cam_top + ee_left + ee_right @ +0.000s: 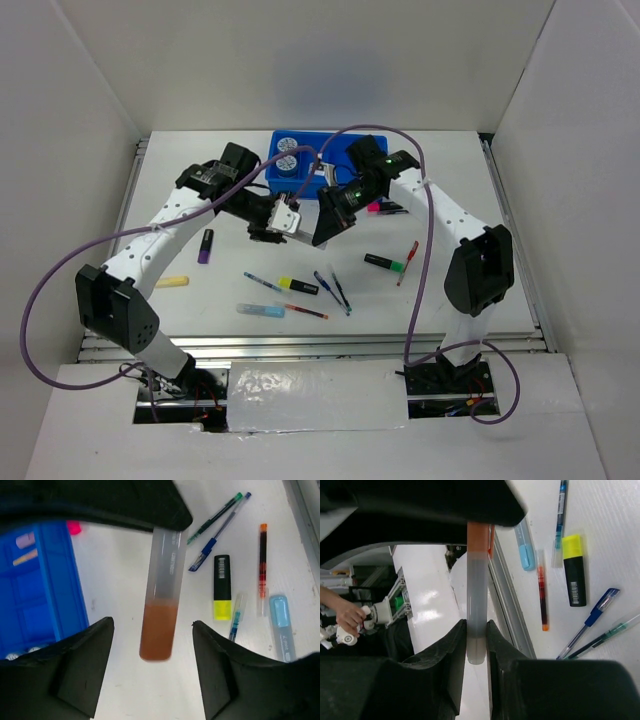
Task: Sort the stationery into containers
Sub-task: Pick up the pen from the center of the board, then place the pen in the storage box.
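My right gripper is going to move outward and to the right in the top view, over the tray's end section, and then down, because similar markers lie there.
An orange highlighter (161, 610) with a translucent grey half hangs in the air between my two grippers. My right gripper (476, 630) is shut on its grey end (477, 590). My left gripper (151, 625) is open, and the orange end sits between its jaws without touching them. In the top view both grippers, left (288, 218) and right (325, 222), meet just in front of the blue compartment tray (320, 145). The tray (45, 595) holds pale-blue discs (288, 150).
Lying on the table are a yellow-and-black highlighter (222, 587), a blue pen (215, 540), a green pen (215, 517), a red pen (262, 560), a pale blue highlighter (281, 627), a purple marker (205, 245), a yellow marker (172, 282), a green highlighter (385, 263) and a pink marker (385, 208).
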Tool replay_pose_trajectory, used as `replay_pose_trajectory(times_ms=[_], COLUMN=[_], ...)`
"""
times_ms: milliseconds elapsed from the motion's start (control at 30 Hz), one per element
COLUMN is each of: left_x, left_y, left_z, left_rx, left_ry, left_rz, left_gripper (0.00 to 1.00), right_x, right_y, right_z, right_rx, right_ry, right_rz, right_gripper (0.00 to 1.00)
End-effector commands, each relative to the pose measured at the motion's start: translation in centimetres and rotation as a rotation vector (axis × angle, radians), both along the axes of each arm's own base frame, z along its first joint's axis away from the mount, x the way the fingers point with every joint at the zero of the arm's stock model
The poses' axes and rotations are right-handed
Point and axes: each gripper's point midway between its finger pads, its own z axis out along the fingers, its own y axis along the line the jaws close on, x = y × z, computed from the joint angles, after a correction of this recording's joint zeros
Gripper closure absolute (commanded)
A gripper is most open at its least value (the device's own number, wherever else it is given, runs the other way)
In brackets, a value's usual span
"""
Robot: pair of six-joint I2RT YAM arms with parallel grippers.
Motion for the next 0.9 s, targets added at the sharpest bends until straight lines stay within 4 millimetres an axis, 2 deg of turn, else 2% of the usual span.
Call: replay_pose_trajectory(times_ms=[0, 33, 100, 133, 167, 233, 267, 333, 367, 433, 467, 500, 533, 600, 633, 667, 800, 867], left_x=[1.8, 3.0, 4.2, 6.1, 7.0, 8.3, 9.5, 9.8, 10.8, 11.0, 11.3, 11.6, 11.6, 11.1, 11.0, 11.0, 10.2, 9.4], left_y=[0.7, 1.4, 2.6, 3.9, 4.6, 7.1, 8.2, 10.0, 11.5, 13.0, 13.8, 15.3, 15.7, 16.9, 17.4, 17.5, 19.6, 20.3], left_z=[1.6, 2.5, 3.0, 4.0, 4.2, 4.4, 5.0, 4.7, 5.0, 4.4, 4.2, 3.7, 3.3, 2.2, 1.7, 1.3, -1.0, -1.4], left_rx=[-0.099, -0.156, -0.203, -0.261, -0.289, -0.353, -0.384, -0.422, -0.466, -0.527, -0.538, -0.534, -0.541, -0.526, -0.521, -0.496, -0.362, -0.386], left_ry=[0.037, 0.080, 0.115, 0.142, 0.159, 0.235, 0.206, 0.233, 0.242, 0.303, 0.295, 0.272, 0.297, 0.346, 0.367, 0.370, 0.328, 0.371], left_rz=[0.125, 0.217, 0.327, 0.457, 0.529, 0.725, 0.784, 0.892, 1.006, 1.164, 1.229, 1.329, 1.379, 1.478, 1.522, 1.524, 1.558, 1.548], left_gripper=[0.21, 0.01, 0.01, 0.01, 0.01, 0.01, 0.01, 0.01, 0.01, 0.01, 0.01, 0.01, 0.01, 0.01, 0.01, 0.01, 0.01, 0.01], right_x=[2.2, 4.1, 6.8, 8.7, 10.2, 15.1, 16.7, 20.5, 22.1, 25.6, 26.6, 28.5, 29.5, 31.5, 32.4, 33.2, 35.2, 35.5], right_y=[-1.4, -2.5, -4.4, -5.3, -6.3, -9.9, -11.3, -14.8, -15.6, -17.8, -18.2, -18.3, -19.0, -19.1, -18.6, -19.1, -18.5, -17.8], right_z=[0.7, 1.1, 0.7, 0.8, 0.8, 1.2, 1.4, 2.0, 2.3, 2.8, 2.6, 2.4, 2.2, 0.7, 0.7, -0.4, -2.3, -3.3], right_rx=[0.021, 0.025, -0.026, -0.044, -0.069, -0.147, -0.180, -0.257, -0.271, -0.338, -0.361, -0.368, -0.399, -0.419, -0.409, -0.448, -0.473, -0.476], right_ry=[-0.025, -0.052, -0.112, -0.154, -0.190, -0.304, -0.342, -0.432, -0.473, -0.530, -0.535, -0.541, -0.554, -0.557, -0.581, -0.587, -0.576, -0.570], right_rz=[-0.079, -0.149, -0.265, -0.338, -0.398, -0.592, -0.665, -0.833, -0.880, -0.994, -1.018, -1.044, -1.085, -1.123, -1.140, -1.176, -1.229, -1.223], right_gripper=[1.00, 1.00, 1.00, 1.00, 1.00, 1.00, 1.00, 1.00, 1.00, 1.00, 1.00, 1.00, 1.00, 1.00, 1.00, 1.00, 1.00, 1.00])
